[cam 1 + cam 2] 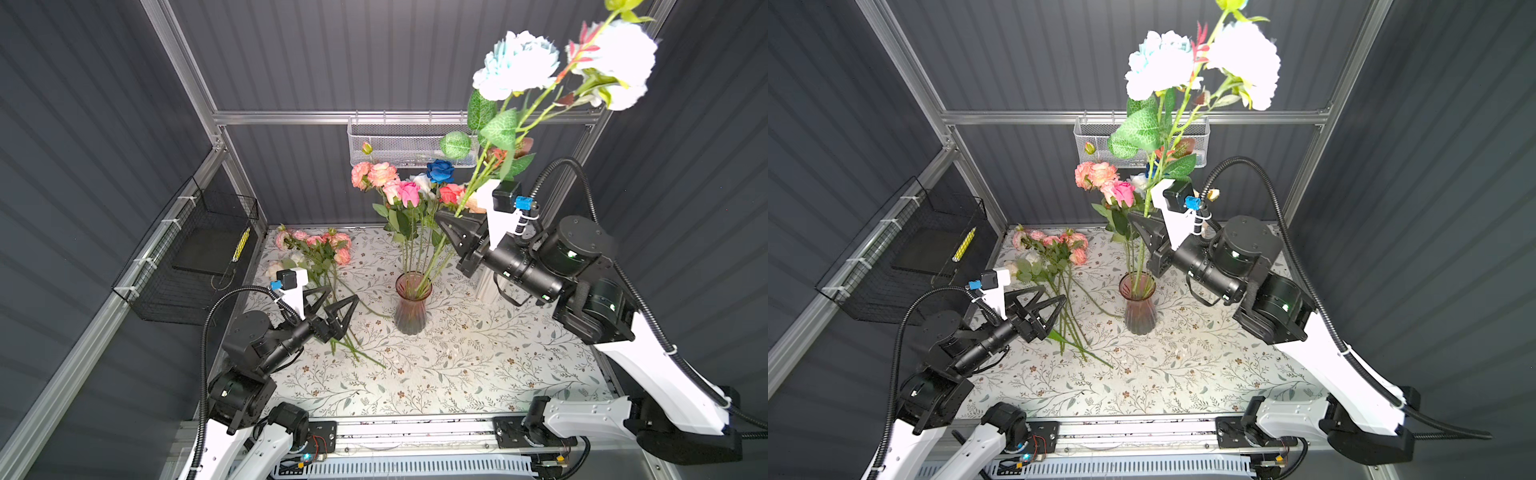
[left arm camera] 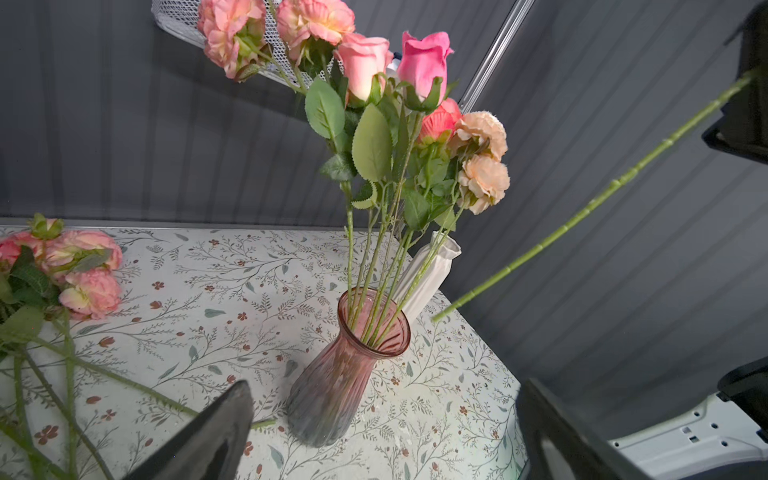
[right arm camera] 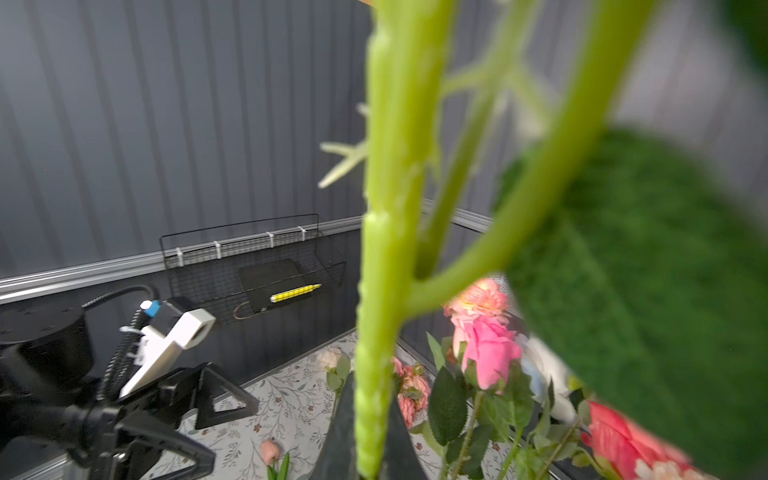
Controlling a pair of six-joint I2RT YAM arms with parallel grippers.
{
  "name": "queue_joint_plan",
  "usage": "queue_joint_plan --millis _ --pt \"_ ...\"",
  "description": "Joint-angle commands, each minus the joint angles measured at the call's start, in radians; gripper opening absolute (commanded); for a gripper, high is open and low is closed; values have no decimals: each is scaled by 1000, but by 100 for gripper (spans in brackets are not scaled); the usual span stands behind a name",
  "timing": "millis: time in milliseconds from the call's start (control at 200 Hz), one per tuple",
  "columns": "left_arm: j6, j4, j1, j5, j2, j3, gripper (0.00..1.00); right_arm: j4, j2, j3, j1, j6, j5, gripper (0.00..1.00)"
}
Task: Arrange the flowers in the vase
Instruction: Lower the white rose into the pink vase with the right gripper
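Observation:
I need to bring my right gripper over to the pink vase's opening (image 1: 413, 284) and lower it to let go of the pale blue and white flower's stem inside, because that opening is below my gripper.
A pink ribbed glass vase (image 1: 411, 309) (image 1: 1138, 309) (image 2: 332, 386) stands mid-table and holds several flowers (image 1: 405, 193) (image 1: 1121, 193) (image 2: 424, 62) with pink, peach and deep blue blooms. More flowers (image 1: 320, 249) (image 1: 1054, 249) (image 2: 83, 286) lie on the table at the left. My left gripper (image 1: 341, 296) (image 1: 1054, 293) (image 2: 384, 384) hangs open and empty over their stems. My right gripper (image 1: 446, 220) (image 1: 1140, 220) (image 3: 371, 432) is shut on the stem of a tall pale blue and white flower (image 1: 515, 62) (image 1: 1158, 62) (image 3: 395, 208). That stem's lower end (image 2: 440, 316) hangs just beside the vase rim.
A white ribbed vase (image 1: 488, 286) (image 2: 432, 270) stands behind the pink one, under the right arm. A white mesh basket (image 1: 399, 141) (image 1: 1100, 141) hangs on the back wall. A black wire basket (image 1: 199, 249) (image 3: 249, 270) with a yellow pen is on the left wall.

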Motion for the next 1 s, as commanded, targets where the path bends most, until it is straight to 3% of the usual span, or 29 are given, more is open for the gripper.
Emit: queue_joint_plan --millis 0,135,270,475,525,645,760,875,995 --pt "22 -39 -3 -26 -23 -11 100 1 54 5 -74 -13 -46 0" --pt "14 -50 -4 -38 -41 -21 100 61 107 -40 -148 59 -133 0" --pt "17 -71 -3 -53 -49 -22 100 121 129 -133 -158 113 -174 0" --pt "12 -149 -3 -193 -72 -1 100 163 110 -306 -152 172 -143 0" --pt "11 -173 -3 -227 -71 1 100 164 102 -337 -150 192 -134 7" --pt "-2 -193 -3 -267 -72 -7 100 164 71 -398 -147 235 -128 36" --pt "-17 -191 -4 -277 -74 -24 100 153 32 -427 -141 271 -145 53" --pt "-26 -189 -2 -276 -64 -32 100 150 -15 -456 -135 317 -169 66" --pt "-35 -190 -3 -277 -45 -36 100 148 -78 -496 -121 357 -179 71"
